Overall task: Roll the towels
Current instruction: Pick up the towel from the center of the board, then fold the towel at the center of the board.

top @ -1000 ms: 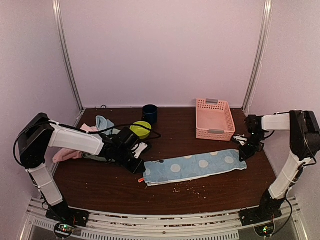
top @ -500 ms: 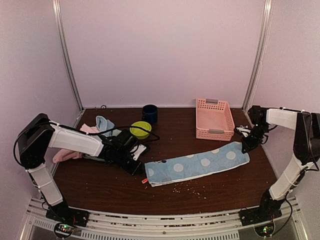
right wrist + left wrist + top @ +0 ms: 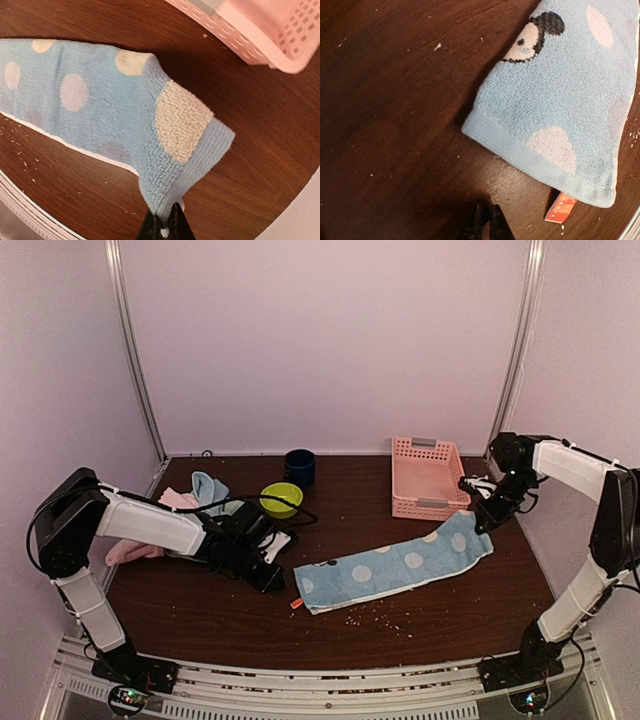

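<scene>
The towel's red-tag end lies flat, left of my right gripper in the top view; I will swing the held corner down onto it and release.
A light blue towel (image 3: pixel 395 565) with pale round patches lies slantwise on the dark wooden table. Its right end is lifted off the table. My right gripper (image 3: pixel 482 521) is shut on that end's corner, and in the right wrist view the towel (image 3: pixel 120 100) hangs from my gripper (image 3: pixel 166 224). My left gripper (image 3: pixel 272 578) is shut and empty, low over the table just left of the towel's left end. In the left wrist view the gripper (image 3: pixel 487 226) is a short way from the towel's hem (image 3: pixel 555 100). More towels, pale blue (image 3: pixel 208 486) and pink (image 3: pixel 133 551), lie heaped behind my left arm.
A pink lattice basket (image 3: pixel 428 478) stands at the back right, close to my right gripper, and shows in the right wrist view (image 3: pixel 260 25). A lime-green bowl (image 3: pixel 281 498) and a dark blue cup (image 3: pixel 299 466) stand at the back. A small red tag (image 3: pixel 561 207) sticks out under the towel's near-left corner. Crumbs lie along the front.
My right gripper has moved back and up with the towel's right end, lifting it and swinging the towel slantwise. The towel's left end has slid slightly right, away from my left gripper.
</scene>
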`<state>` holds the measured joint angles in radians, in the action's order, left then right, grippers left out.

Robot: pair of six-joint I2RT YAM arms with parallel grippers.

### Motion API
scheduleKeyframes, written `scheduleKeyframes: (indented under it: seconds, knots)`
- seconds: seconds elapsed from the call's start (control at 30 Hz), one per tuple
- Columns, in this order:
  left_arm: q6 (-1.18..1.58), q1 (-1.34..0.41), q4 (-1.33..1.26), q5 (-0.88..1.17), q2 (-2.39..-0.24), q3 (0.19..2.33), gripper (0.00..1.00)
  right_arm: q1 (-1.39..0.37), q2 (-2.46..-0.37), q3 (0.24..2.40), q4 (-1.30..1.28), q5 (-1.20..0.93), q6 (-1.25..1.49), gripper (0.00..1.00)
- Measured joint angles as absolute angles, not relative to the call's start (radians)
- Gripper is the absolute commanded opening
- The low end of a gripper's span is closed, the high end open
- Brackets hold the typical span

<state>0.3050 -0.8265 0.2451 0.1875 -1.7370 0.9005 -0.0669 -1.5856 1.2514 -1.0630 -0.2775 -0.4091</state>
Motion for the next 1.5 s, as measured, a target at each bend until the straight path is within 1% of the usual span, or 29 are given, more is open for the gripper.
scheduleKeyframes:
  seconds: [0.37,0.6,1.07,1.5]
  knots:
    - [0.305,-0.826,0.226,0.214,-1.737,0.892,0.07,-0.301,-1.597,1.357,-1.109,-0.476,-0.396,0.00]
    - [0.315,-0.826,0.179,0.226,-1.737,0.873,0.07,-0.434,-1.718,1.409,-1.112,-0.546,-0.387,0.00]
    - [0.365,-0.842,0.061,0.244,-1.733,0.822,0.05,-0.619,-1.951,1.606,-1.129,-0.717,-0.340,0.00]
    - [0.400,-0.844,-0.023,0.258,-1.723,0.773,0.05,-0.717,-2.107,1.751,-1.097,-0.768,-0.233,0.00]
